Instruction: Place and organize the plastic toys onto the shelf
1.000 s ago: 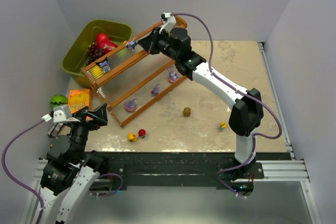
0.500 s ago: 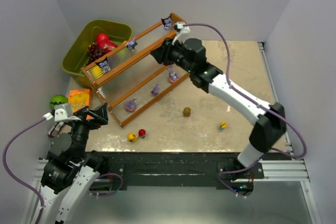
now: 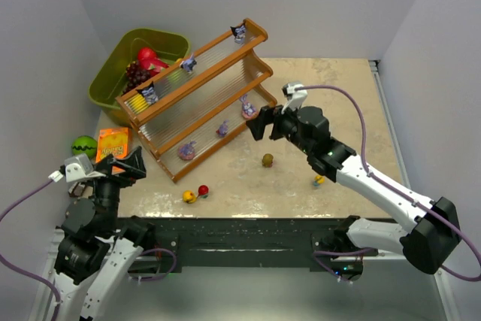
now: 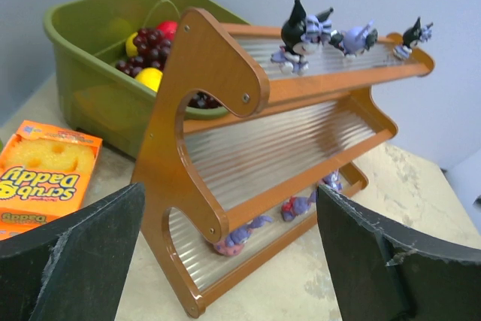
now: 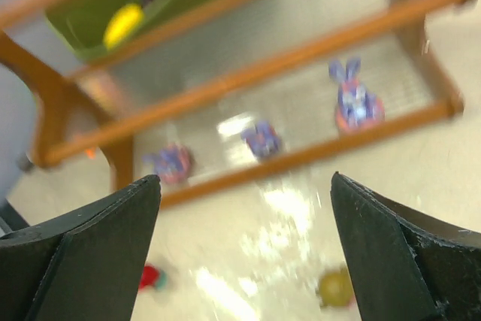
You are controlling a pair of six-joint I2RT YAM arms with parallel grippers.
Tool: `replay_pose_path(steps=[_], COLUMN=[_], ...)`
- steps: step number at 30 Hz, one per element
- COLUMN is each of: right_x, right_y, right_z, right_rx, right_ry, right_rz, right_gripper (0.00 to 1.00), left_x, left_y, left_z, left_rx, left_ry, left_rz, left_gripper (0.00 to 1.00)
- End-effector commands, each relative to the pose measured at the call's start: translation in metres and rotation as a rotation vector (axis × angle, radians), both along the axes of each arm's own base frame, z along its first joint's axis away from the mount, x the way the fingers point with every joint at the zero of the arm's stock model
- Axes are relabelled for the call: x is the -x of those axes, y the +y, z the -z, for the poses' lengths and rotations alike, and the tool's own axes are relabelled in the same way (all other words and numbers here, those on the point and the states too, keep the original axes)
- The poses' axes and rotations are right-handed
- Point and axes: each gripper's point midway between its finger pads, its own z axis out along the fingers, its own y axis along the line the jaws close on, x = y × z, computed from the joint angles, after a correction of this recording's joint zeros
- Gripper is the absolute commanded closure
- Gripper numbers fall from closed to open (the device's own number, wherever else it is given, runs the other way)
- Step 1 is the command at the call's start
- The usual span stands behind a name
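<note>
The red toy (image 3: 203, 190) is below my right gripper and to its left in the top view, so next I will swing my right gripper back and lower it around the toy.
The shelf (image 3: 201, 94) stands aslant at the back left. Three dark toys (image 3: 188, 63) sit on its top tier, the rightmost (image 3: 240, 31) at the far end. Three purple toys (image 3: 223, 128) rest on the bottom tier. An olive toy (image 3: 267, 160), a yellow toy (image 3: 189, 196), a red toy (image 3: 203, 190) and another yellow toy (image 3: 319, 180) lie on the table. My right gripper (image 3: 254, 127) hangs open and empty near the shelf's right end; its blurred wrist view shows the purple toys (image 5: 261, 139). My left gripper (image 4: 229, 208) is open and empty, facing the shelf's (image 4: 218, 110) left end.
An olive-green bin (image 3: 120, 54) with red fruit and grapes stands behind the shelf. An orange sponge box (image 3: 113, 142) and a green striped ball (image 3: 84, 145) lie at the left edge. Walls close in on the left, back and right.
My right gripper opened, left the top tier, and drew away to the front right and down toward the table. My left gripper shifted slightly left and opened a little wider.
</note>
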Motion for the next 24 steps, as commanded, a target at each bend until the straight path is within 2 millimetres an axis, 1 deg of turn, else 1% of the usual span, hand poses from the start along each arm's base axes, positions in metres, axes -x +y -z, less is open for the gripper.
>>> replay_pose_path(steps=[1, 2, 3, 4, 5, 6, 7, 8, 9, 10, 11, 12, 13, 14, 15, 16, 17, 18, 19, 20, 21, 22, 23, 24], right_x=[0.022, 0.029, 0.039, 0.045, 0.052, 0.063, 0.067, 0.077, 0.084, 0.086, 0.099, 0.102, 0.103, 0.115, 0.118, 0.122, 0.132, 0.136, 0.14, 0.15, 0.154, 0.156, 0.163, 0.161], right_y=[-0.003, 0.001, 0.004, 0.007, 0.01, 0.014, 0.016, 0.023, 0.027, 0.031, 0.043, 0.049, 0.054, 0.066, 0.075, 0.082, 0.093, 0.101, 0.107, 0.119, 0.126, 0.132, 0.14, 0.145], right_z=[0.028, 0.028, 0.038, 0.039, 0.032, 0.042, 0.043, 0.044, 0.053, 0.057, 0.06, 0.074, 0.081, 0.087, 0.102, 0.11, 0.113, 0.129, 0.135, 0.136, 0.14, 0.155, 0.157, 0.158], right_rx=[0.021, 0.007, 0.007, -0.001, -0.023, -0.022, -0.025, -0.029, -0.018, -0.006, 0.0, 0.024, 0.04, 0.049, 0.081, 0.104, 0.113, 0.153, 0.176, 0.178, 0.191, 0.229, 0.225, 0.225], right_ry=[0.024, 0.017, 0.036, 0.034, 0.009, 0.022, 0.019, 0.008, 0.019, 0.017, 0.013, 0.036, 0.041, 0.045, 0.067, 0.066, 0.047, 0.059, 0.044, 0.02, 0.013, 0.015, 0.005, -0.001], right_rz=[-0.075, -0.117, -0.166, -0.195, -0.227, -0.274, -0.289, -0.325, -0.344, -0.339, -0.374, -0.38, -0.375, -0.41, -0.422, -0.432, -0.449, -0.463, -0.479, -0.508, -0.525, -0.532, -0.547, -0.53], right_gripper=[0.01, 0.01, 0.02, 0.03, 0.04, 0.05, 0.06, 0.06, 0.07, 0.08, 0.08, 0.09, 0.1, 0.11, 0.12, 0.12, 0.12, 0.12, 0.12, 0.13, 0.13, 0.13, 0.13, 0.14], left_x=[0.018, 0.019, 0.018, 0.017, 0.015, 0.014, 0.012, 0.009, 0.008, 0.008, 0.007, 0.007, 0.005, 0.005, 0.005, 0.0, 0.0, -0.001, -0.001, -0.001, -0.001, -0.001, -0.001, -0.001], left_y=[0.022, 0.022, 0.022, 0.021, 0.019, 0.017, 0.016, 0.014, 0.013, 0.014, 0.014, 0.013, 0.01, 0.008, 0.007, 0.004, 0.003, 0.002, 0.001, 0.001, 0.0, 0.0, 0.0, 0.0], left_z=[-0.025, -0.025, -0.024, -0.022, -0.02, -0.019, -0.014, -0.011, -0.008, -0.005, -0.004, -0.003, -0.001, -0.002, -0.001, 0.002, 0.002, 0.003, 0.005, 0.004, 0.004, 0.004, 0.004, 0.004], left_rx=[0.037, 0.038, 0.041, 0.048, 0.045, 0.045, 0.037, 0.03, 0.024, 0.032, 0.036, 0.036, 0.027, 0.025, 0.024, 0.015, 0.015, 0.014, 0.014, 0.014, 0.013, 0.014, 0.014, 0.014], left_ry=[-0.108, -0.11, -0.108, -0.099, -0.089, -0.082, -0.064, -0.047, -0.036, -0.026, -0.023, -0.023, -0.02, -0.023, -0.023, -0.001, 0.0, 0.001, 0.004, 0.001, -0.001, -0.003, -0.004, -0.004], left_rz=[-0.075, -0.075, -0.075, -0.073, -0.067, -0.062, -0.059, -0.056, -0.056, -0.062, -0.063, -0.059, -0.043, -0.035, -0.031, -0.023, -0.021, -0.017, -0.012, -0.009, -0.006, -0.005, -0.003, -0.005], left_gripper=[0.0, 0.0, 0.01, 0.0, 0.0, 0.0, 0.0, 0.0, 0.01, 0.01, 0.01, 0.01, 0.01, 0.01, 0.01, 0.01, 0.01, 0.01, 0.01, 0.01, 0.01, 0.01, 0.01, 0.01])
